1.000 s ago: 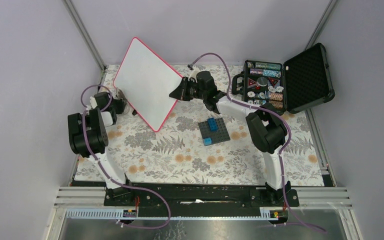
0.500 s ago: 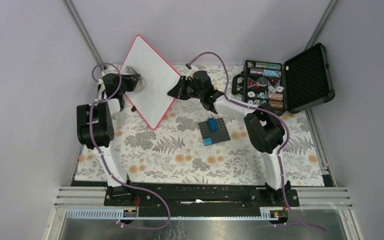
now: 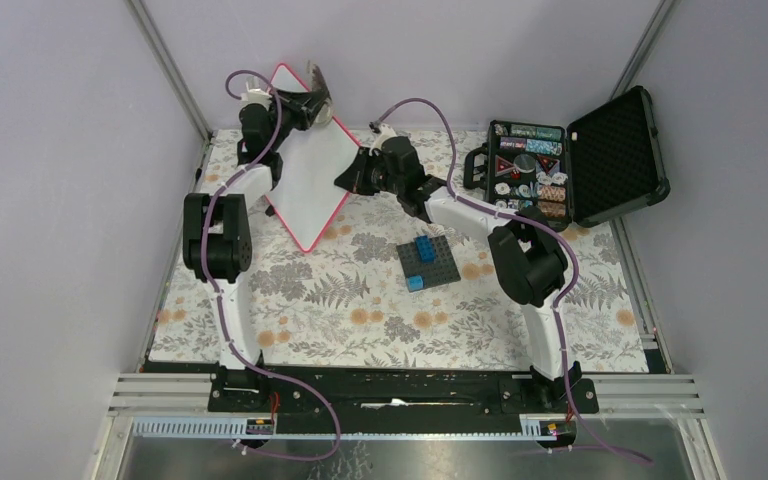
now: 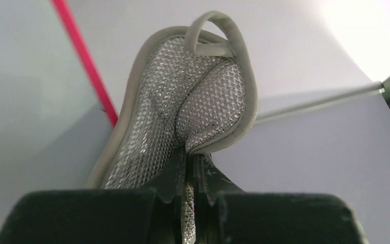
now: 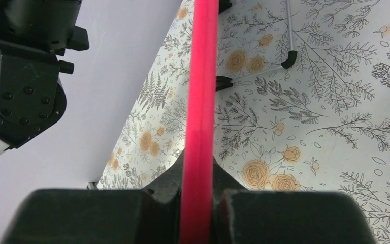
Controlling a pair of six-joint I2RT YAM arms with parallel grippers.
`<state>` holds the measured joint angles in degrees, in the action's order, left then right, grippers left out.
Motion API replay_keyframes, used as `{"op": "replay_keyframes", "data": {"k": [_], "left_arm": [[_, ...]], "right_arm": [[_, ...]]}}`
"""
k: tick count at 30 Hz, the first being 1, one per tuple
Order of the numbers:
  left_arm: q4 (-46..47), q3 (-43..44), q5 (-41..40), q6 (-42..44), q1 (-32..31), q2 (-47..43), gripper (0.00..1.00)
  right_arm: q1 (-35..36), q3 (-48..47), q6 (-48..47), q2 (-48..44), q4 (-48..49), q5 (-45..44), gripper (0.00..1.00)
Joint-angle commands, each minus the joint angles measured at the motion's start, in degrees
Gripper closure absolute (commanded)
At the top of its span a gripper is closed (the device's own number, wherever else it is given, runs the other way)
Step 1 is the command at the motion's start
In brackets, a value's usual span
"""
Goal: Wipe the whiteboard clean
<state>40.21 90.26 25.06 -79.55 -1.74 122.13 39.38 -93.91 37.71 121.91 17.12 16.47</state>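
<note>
The pad goes back and down next with my left gripper to the floral cloth beside the baseplate for release, since that spot is empty.
The whiteboard [image 3: 309, 172], white with a red-pink frame, stands tilted on one corner at the back left of the table. No writing shows on it. My right gripper [image 3: 352, 178] is shut on its right frame edge [image 5: 201, 101], seen edge-on in the right wrist view. My left gripper [image 3: 305, 108] is raised at the board's top corner and is shut on a silvery mesh cloth pad [image 4: 183, 112] with a grey rim and loop; the pad [image 3: 318, 84] sticks up above the board. The board's frame [image 4: 84, 56] shows beside the pad in the left wrist view.
An open black foam-lined case [image 3: 560, 165] with several small items stands at the back right. A dark brick baseplate [image 3: 428, 263] with blue bricks lies mid-table. A thin metal stand [image 5: 264, 66] lies on the floral cloth [image 3: 360, 310] behind the board.
My left arm has swung up and to the right with the pad, from the board's left side to its top corner. The board has turned slightly steeper; the right gripper has kept its hold.
</note>
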Motion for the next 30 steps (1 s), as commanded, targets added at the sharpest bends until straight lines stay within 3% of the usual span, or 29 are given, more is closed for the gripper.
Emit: {"op": "replay_keyframes", "data": {"k": [1, 5, 14, 16, 19, 22, 30], "left_arm": [[4.20, -2.04, 7.08, -0.51, -2.36, 0.05, 1.00], [7.35, -9.58, 5.57, -0.10, -2.31, -2.21, 1.00], [23.20, -16.52, 18.02, -3.17, -1.66, -2.46, 1.00], [15.47, -18.03, 17.36, 2.19, -0.63, -6.62, 1.00], [-9.73, -14.27, 12.31, 18.07, 1.20, -12.58, 1.00], [-27.27, -10.07, 6.86, 24.25, 4.46, -16.13, 1.00], [-43.05, -11.35, 4.05, 26.68, 11.55, -25.50, 1.00]], "right_arm": [[6.59, -2.02, -5.01, -1.71, -2.20, 17.75, 1.00], [6.59, -0.46, -6.43, -2.96, -3.06, 16.93, 1.00], [6.50, -0.44, -7.64, -3.47, -1.34, 19.01, 1.00], [6.53, 0.51, -6.09, -3.49, 1.59, 18.48, 1.00], [6.60, 1.28, -3.92, -3.06, 3.93, 15.42, 1.00], [6.59, 0.44, -2.64, -2.37, 4.89, 12.99, 1.00], [6.29, -4.69, 3.15, 0.00, 6.24, 8.69, 1.00]]}}
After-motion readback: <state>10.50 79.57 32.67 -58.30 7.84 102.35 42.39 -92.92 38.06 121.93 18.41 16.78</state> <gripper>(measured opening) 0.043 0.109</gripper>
